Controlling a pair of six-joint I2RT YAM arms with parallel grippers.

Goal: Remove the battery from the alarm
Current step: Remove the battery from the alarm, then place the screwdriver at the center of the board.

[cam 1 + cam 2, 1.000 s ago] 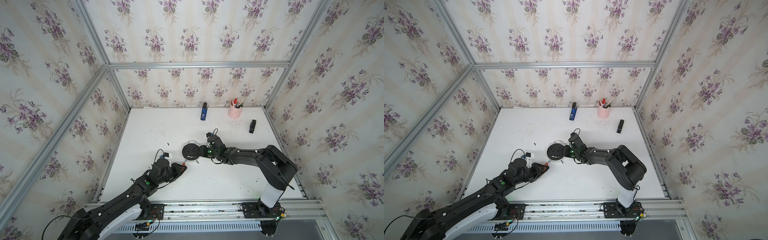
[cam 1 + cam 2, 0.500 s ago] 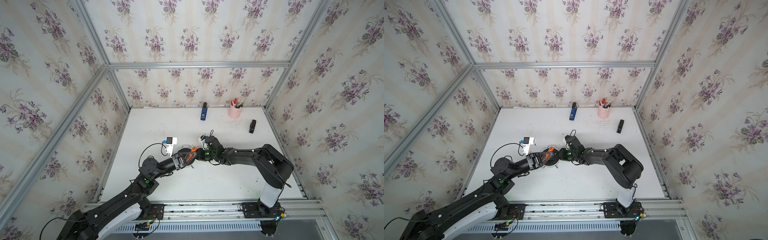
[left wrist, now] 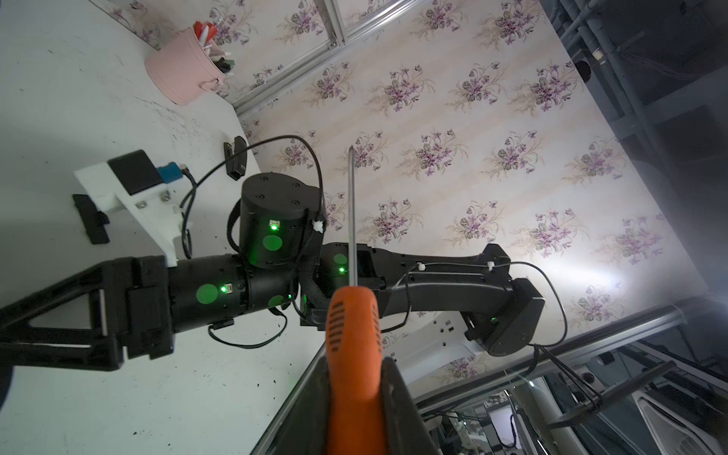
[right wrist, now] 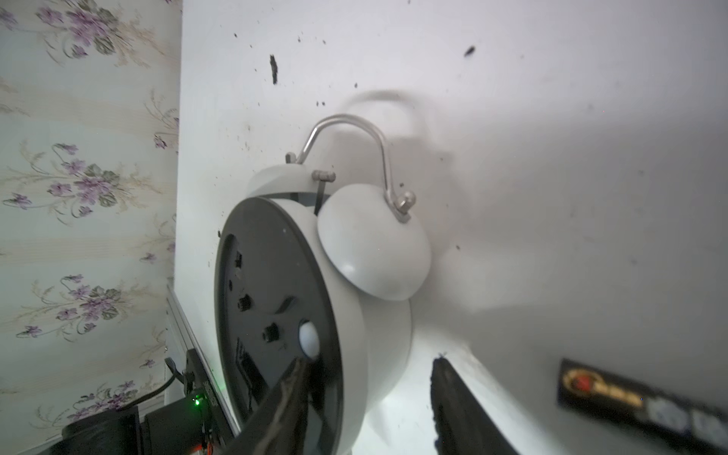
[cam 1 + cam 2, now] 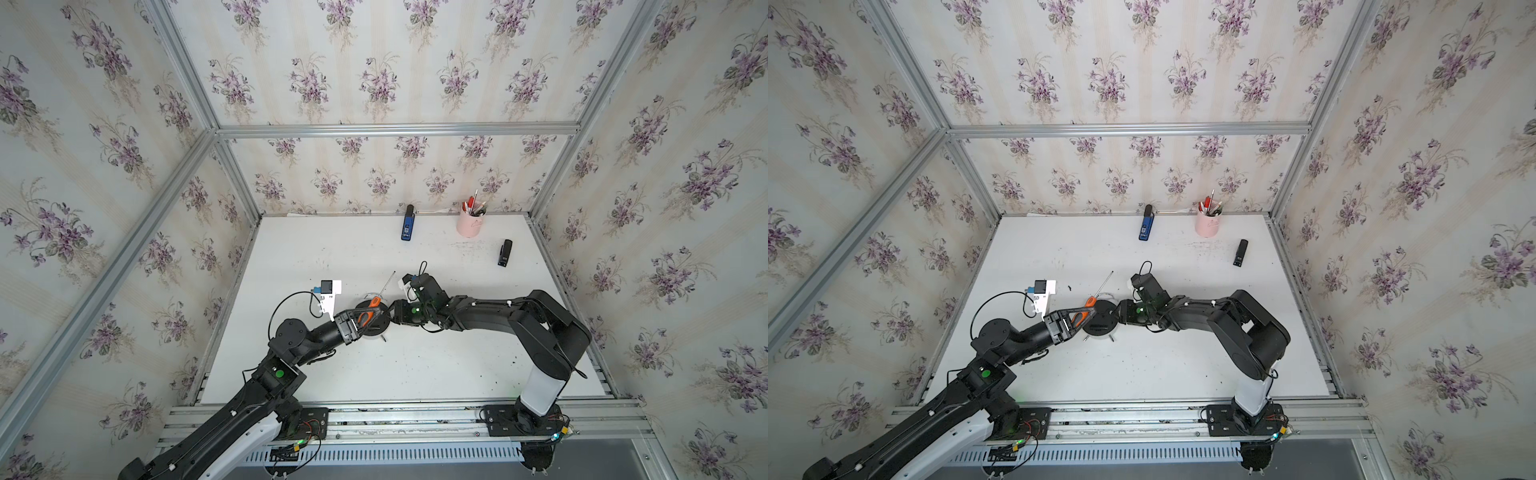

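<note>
My left gripper carries the screwdriver outward next, lowers it there and releases it, since bare tabletop lies below and outward, beyond the alarm's handle.
The alarm (image 5: 377, 326) (image 5: 1100, 323) lies face down mid-table, its black back (image 4: 275, 291) up and its bells and handle toward the rear. My right gripper (image 5: 392, 311) (image 5: 1120, 311) (image 4: 370, 362) is open, straddling the alarm's rim: one finger over the back panel, the other apart from the body. My left gripper (image 5: 365, 318) (image 5: 1081, 316) (image 3: 356, 366) is shut on an orange-handled screwdriver (image 5: 368, 315) (image 3: 354, 335) above the back's left edge, shaft pointing rearward. Beside the right gripper a blurred black oblong with a gold-red mark (image 4: 630, 398) lies on the table. It looks like the battery.
At the back stand a pink pen cup (image 5: 469, 224), a blue device (image 5: 408, 226) and a black stapler-like block (image 5: 504, 252). A small flat black piece (image 3: 91, 220) lies by the right wrist's camera mount. Papered walls and aluminium rails close in the table.
My left arm has risen beside the alarm, carrying the screwdriver. The right gripper's jaws have widened at the alarm's rim.
</note>
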